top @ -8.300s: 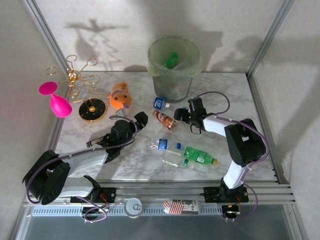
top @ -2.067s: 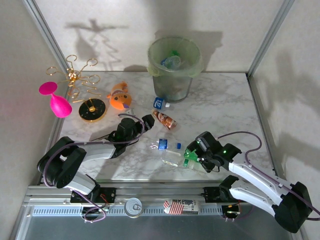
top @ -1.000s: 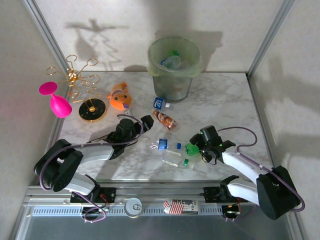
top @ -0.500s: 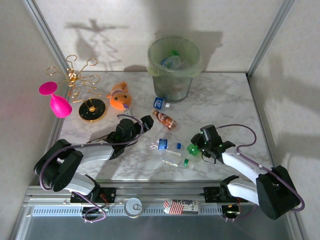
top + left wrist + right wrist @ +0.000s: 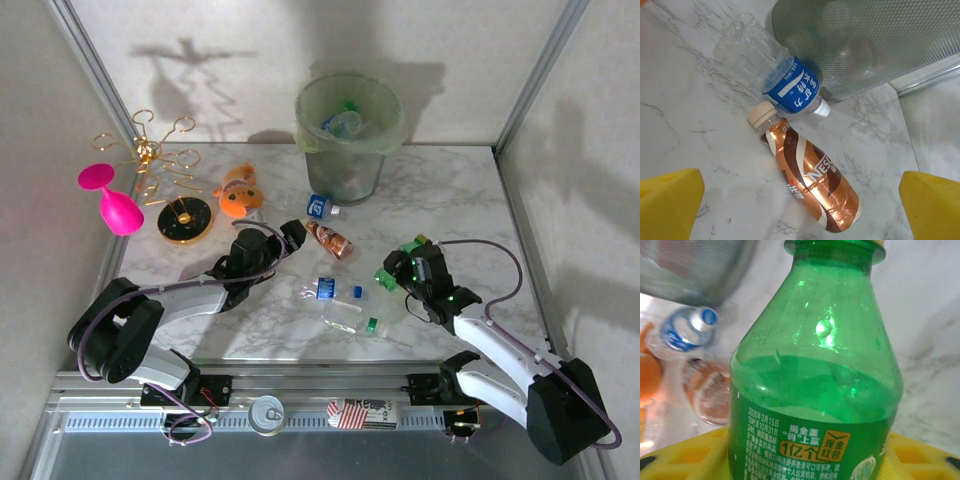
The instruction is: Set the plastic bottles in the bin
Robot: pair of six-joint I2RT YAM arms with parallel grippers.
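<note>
The green bottle (image 5: 393, 277) needs to go up and outward over the bin's rim in my right gripper and be released inside, since the bin's opening (image 5: 351, 112) is outward of my gripper and above it.
The pale-green bin (image 5: 372, 140) stands at the back middle with bottles inside. My right gripper (image 5: 408, 276) is shut on a green bottle (image 5: 393, 277), held off the table right of centre; its label sits between the yellow pads (image 5: 670, 455) in the right wrist view, green bottle (image 5: 815, 375). My left gripper (image 5: 291, 237) is open, its yellow fingers (image 5: 667, 200) either side of a brown bottle (image 5: 810, 175) lying flat. A clear blue-labelled bottle (image 5: 765, 65) lies beside the bin (image 5: 865, 40). Two clear bottles (image 5: 332, 290) (image 5: 350, 318) lie at the table's middle.
An orange plush toy (image 5: 240, 192), a pink wine glass (image 5: 110, 200) and a gold wire rack (image 5: 160, 165) on a dark base stand at the back left. A can (image 5: 267, 413) and a carton (image 5: 360, 412) rest on the front rail. Frame posts rise at both back corners.
My right gripper has shut on the green bottle and carried it up and away from the clear bottles. The left gripper has edged towards the brown bottle, still open.
</note>
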